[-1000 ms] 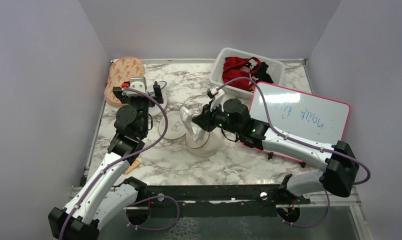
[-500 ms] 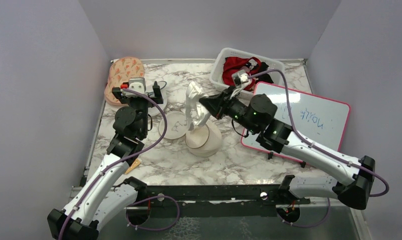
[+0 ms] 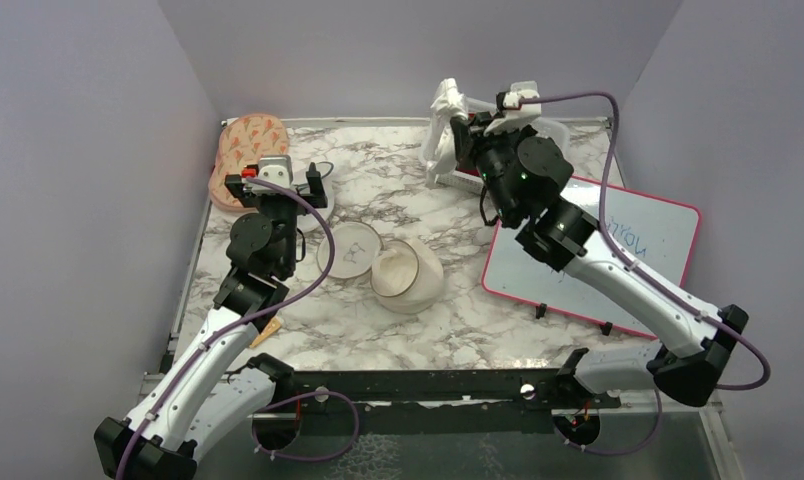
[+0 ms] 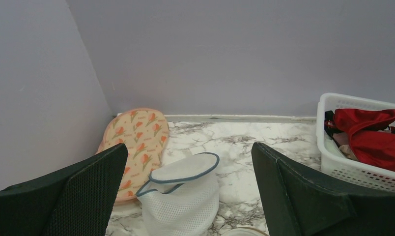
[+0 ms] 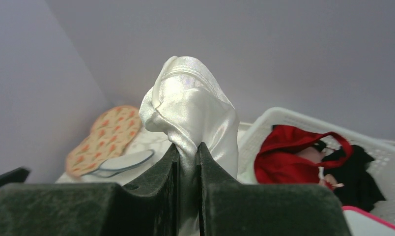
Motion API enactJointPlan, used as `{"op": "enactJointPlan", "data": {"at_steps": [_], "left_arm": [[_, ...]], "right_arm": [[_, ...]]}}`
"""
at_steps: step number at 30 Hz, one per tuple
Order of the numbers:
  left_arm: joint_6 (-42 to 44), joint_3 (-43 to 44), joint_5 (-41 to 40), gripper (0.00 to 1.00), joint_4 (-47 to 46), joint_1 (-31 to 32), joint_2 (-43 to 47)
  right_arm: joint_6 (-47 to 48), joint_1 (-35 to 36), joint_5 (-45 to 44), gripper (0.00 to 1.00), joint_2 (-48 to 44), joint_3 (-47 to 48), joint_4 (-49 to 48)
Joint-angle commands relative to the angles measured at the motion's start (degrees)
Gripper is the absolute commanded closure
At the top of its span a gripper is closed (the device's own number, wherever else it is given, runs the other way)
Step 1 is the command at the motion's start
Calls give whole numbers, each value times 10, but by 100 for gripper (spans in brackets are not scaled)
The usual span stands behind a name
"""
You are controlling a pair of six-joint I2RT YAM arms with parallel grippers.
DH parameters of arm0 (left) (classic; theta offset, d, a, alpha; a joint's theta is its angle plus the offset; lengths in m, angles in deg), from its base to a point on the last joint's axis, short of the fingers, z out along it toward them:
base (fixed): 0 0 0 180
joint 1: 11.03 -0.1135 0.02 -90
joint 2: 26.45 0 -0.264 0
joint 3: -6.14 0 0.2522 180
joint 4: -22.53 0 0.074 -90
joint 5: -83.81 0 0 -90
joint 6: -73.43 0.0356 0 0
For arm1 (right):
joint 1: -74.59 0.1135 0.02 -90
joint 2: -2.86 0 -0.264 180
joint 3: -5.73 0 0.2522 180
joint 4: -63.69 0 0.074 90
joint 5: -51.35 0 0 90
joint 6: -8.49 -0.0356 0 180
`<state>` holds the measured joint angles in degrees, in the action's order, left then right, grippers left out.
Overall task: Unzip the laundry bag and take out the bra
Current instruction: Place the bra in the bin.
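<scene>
The right gripper first turns toward the middle of the basket and tips down next, to get the bra (image 3: pixel 443 125) down onto the red garment.
The cream laundry bag (image 3: pixel 408 277) lies open at the table's middle, its flat lid (image 3: pixel 349 250) with a dark line drawing folded out to the left. My right gripper (image 3: pixel 459 128) is raised at the back, over the white basket, and is shut on the white satin bra (image 3: pixel 443 125), which hangs from it clear of the bag. In the right wrist view the bra (image 5: pixel 188 108) is pinched between the fingers (image 5: pixel 156 172). My left gripper (image 3: pixel 293 185) is open and empty at the back left, above the table; its fingers (image 4: pixel 303 191) frame a white mesh pouch.
A white-and-grey mesh pouch (image 4: pixel 181 196) and an orange-patterned oval pouch (image 3: pixel 246 155) lie at the back left. A white basket (image 4: pixel 357 142) with a red garment (image 5: pixel 289 150) stands at the back right. A pink-framed whiteboard (image 3: pixel 618 245) lies on the right.
My right gripper has lifted the bra out of the cream bag and carried it up and back to the right, over the basket. The left arm has stayed still.
</scene>
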<state>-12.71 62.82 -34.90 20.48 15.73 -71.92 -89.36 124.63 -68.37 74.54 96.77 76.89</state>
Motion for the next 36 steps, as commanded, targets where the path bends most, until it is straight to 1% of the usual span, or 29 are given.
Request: {"op": "enactJointPlan", "data": {"at_steps": [1,5,13,15,18,19,22,28,32,34,36], "left_arm": [[1,0,5,8,-9,4,7],[4,-1,2,8,-11,3,8],[5,-1,2,8,-11,4,9],[5,-1,2,8,-11,4,8],[3,-1,4,8,-11,5,8],[2,-1,5,8,-11,5,9],[4,-2,5,8,-12,7,9],[6,-3,1,8,-13,8,10],[6,-3,1,8,-15,7,11],[5,-3,2,8,-14,7,10],[6,-4,2,8,-14,7,8]], "right_arm": [[68,-57,-50,99,63,65,21],[109,-111,-63,99,121,103,1],[130,-223,-82,99,262,210,35],[114,-254,-67,99,291,233,59],[88,-295,-2,99,321,226,49],[86,-303,2,99,337,233,51],[98,-308,-14,99,406,281,86],[89,-315,11,98,528,327,142],[37,-317,86,96,578,342,195],[25,-317,114,92,600,356,216],[22,-317,127,86,621,393,250]]}}
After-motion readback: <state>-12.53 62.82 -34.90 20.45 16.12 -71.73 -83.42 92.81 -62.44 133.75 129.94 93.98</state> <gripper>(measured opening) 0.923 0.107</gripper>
